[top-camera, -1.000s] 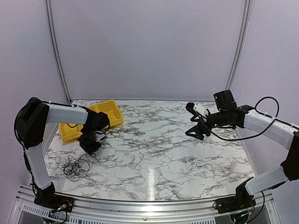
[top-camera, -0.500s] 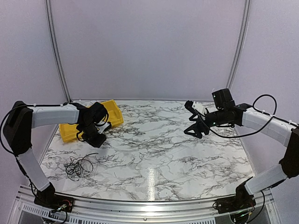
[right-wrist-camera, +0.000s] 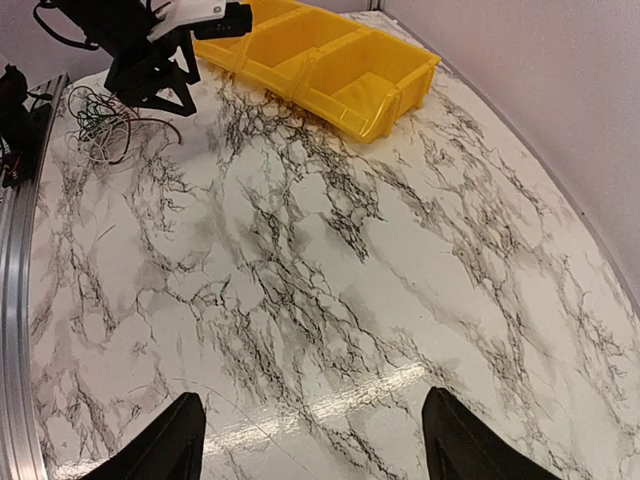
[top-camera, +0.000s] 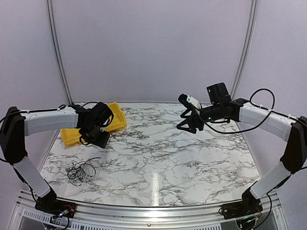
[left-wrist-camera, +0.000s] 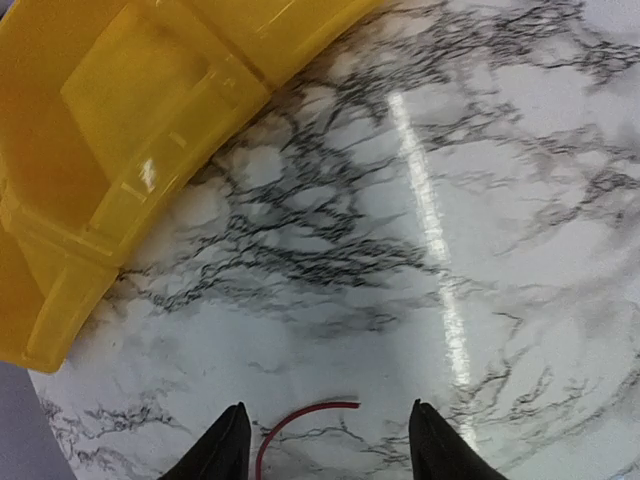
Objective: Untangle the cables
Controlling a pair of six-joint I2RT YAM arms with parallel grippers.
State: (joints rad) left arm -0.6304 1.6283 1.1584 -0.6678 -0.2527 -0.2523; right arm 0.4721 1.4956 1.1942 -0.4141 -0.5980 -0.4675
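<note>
The red wire curving out of the tangle (top-camera: 88, 161) (left-wrist-camera: 270, 438) is below my left gripper's open fingers. My left gripper needs to move them back and down onto it next.
The cables (top-camera: 79, 171) lie as a small dark tangle with pale strands near the table's front left corner; in the right wrist view the cables (right-wrist-camera: 100, 122) show at the far left. My left gripper (top-camera: 99, 139) hovers beside the yellow bin, well behind the tangle. Its jaws stand open in the left wrist view (left-wrist-camera: 330, 450), with a short red wire (left-wrist-camera: 300, 416) curving on the marble between the fingertips, touched by neither. My right gripper (top-camera: 185, 126) hangs over the back middle of the table, open (right-wrist-camera: 315, 440) and holding nothing.
A yellow divided bin (top-camera: 116, 118) sits at the back left, also seen as the bin (left-wrist-camera: 120, 150) and the bin (right-wrist-camera: 320, 60) in the wrist views. The white marble table (top-camera: 158, 158) has a metal rail along its front edge.
My left gripper rose from just behind the tangle and drew back toward the yellow bin. The right arm swung left, toward the back middle of the table.
</note>
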